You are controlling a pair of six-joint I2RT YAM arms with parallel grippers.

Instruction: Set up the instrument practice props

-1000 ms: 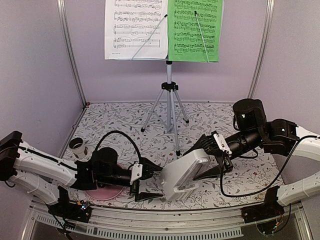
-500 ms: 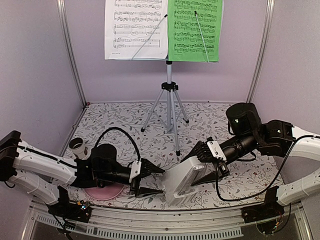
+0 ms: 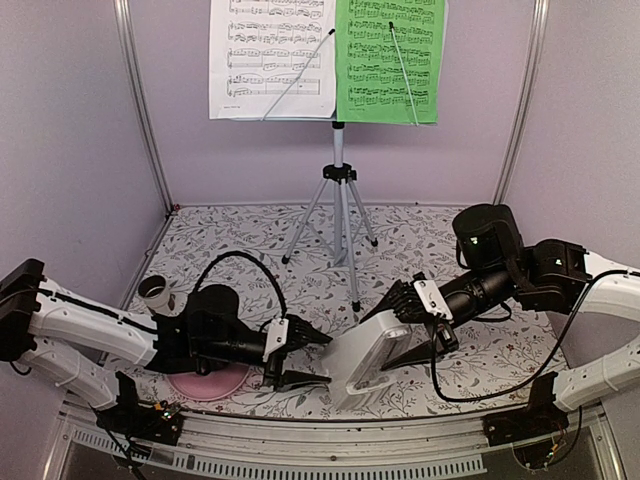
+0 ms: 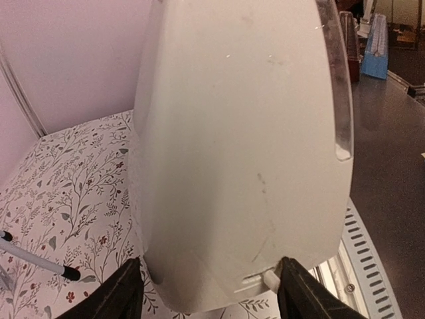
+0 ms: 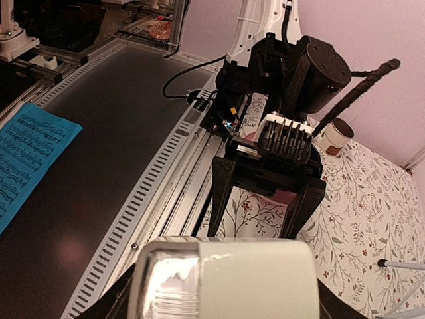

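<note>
My right gripper needs to move outward, turn its fingers downward, stand the metronome's wide base on the tabletop (image 3: 312, 357) beside the pink plate and release, since the metronome hangs tilted.
The white pyramid metronome (image 3: 362, 362) hangs tilted just above the table's front edge. My right gripper (image 3: 380, 342) is shut on its narrow end, which fills the bottom of the right wrist view (image 5: 226, 279). My left gripper (image 3: 322, 360) is open, its fingers in front of the metronome's side, by the small key near its base; I cannot tell if they touch it. The white sheet (image 3: 270, 55) and the green sheet (image 3: 390, 60) stand side by side on the music stand, whose silver tripod (image 3: 338, 215) stands at the back. The stand's desk is hidden behind the sheets.
A pink plate (image 3: 210, 383) lies under my left arm. A small beige cup (image 3: 157, 295) stands at the left edge. The tripod's legs spread over the middle back. A blue music sheet (image 5: 33, 153) lies off the table.
My right gripper has carried the metronome down and left toward the front edge. My left gripper has moved right, up to its base.
</note>
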